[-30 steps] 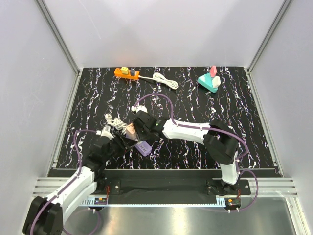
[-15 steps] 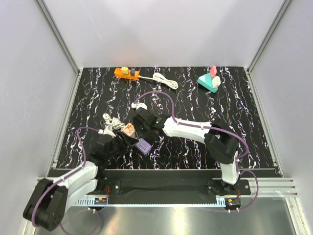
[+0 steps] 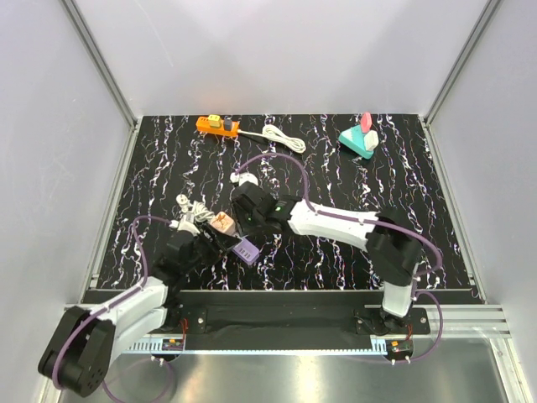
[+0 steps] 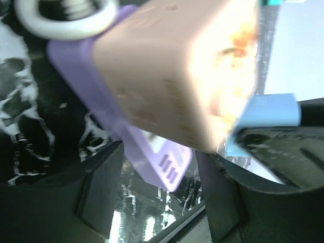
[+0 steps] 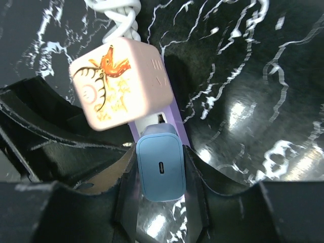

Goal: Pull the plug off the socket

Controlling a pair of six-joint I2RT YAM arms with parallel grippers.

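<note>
I will carry the plug to the right in the top view with my right gripper, then lower it and release it, because there is bare tabletop short of the toy.
The socket [image 3: 246,250] is a short purple strip near the table's front, with a pink cube charger [image 3: 222,222] plugged into it. The plug [image 5: 161,169] is a blue adapter, now out of the socket [image 5: 178,127] and held above it beside the pink cube [image 5: 119,83]. My right gripper [image 5: 161,168] is shut on the plug, one finger on each side. My left gripper [image 4: 162,152] clasps the socket [image 4: 169,164] from below, its fingertips against the strip and the pink cube [image 4: 177,71]. The plug [image 4: 268,109] shows at the right edge. In the top view both grippers meet over the socket.
The socket's white cord [image 3: 191,206] coils to the left of the grippers. An orange power strip [image 3: 217,126] with a white cable [image 3: 281,137] lies at the back. A teal and pink toy [image 3: 361,138] sits at the back right. Walls close off three sides.
The left arm has dropped lower and the right arm has swung slightly away. The socket and plug are now apart.
</note>
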